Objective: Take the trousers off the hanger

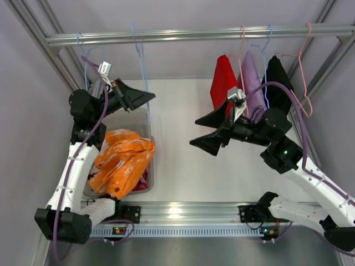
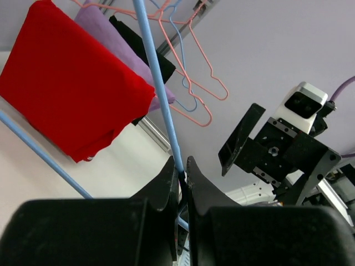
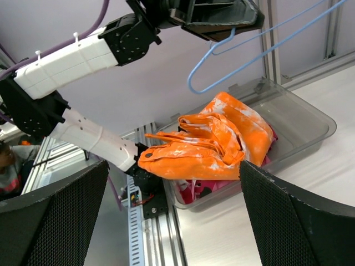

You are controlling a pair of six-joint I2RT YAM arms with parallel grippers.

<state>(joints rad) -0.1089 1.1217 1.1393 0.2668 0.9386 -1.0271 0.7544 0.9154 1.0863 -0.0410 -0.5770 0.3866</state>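
I will next slide the blue hanger (image 1: 140, 61) along the bar toward the light blue hanger with my left gripper, and then I will let go of the blue hanger's wire.
The orange trousers with white blotches (image 1: 122, 160) lie crumpled on top of a clear bin (image 1: 145, 117) at the left, off any hanger. The pink camouflage trousers (image 3: 205, 185) lie under them, mostly hidden. My left gripper (image 1: 136, 97) is shut on the wire of a bare blue hanger (image 1: 140, 61) that hangs from the rail; the left wrist view shows the wire pinched between the jaws (image 2: 183, 163). My right gripper (image 1: 208, 131) is wide open and empty over the table's middle, facing the bin. In the right wrist view (image 3: 173, 166) the orange trousers (image 3: 211, 147) lie between its fingers, well apart.
A metal rail (image 1: 188, 36) runs across the back. On it at the right hang a red cloth (image 1: 223, 80), a purple cloth (image 1: 252, 83) and a black cloth (image 1: 277, 83), each on its own hanger (image 1: 304, 66). Another light blue hanger (image 1: 84, 61) hangs far left.
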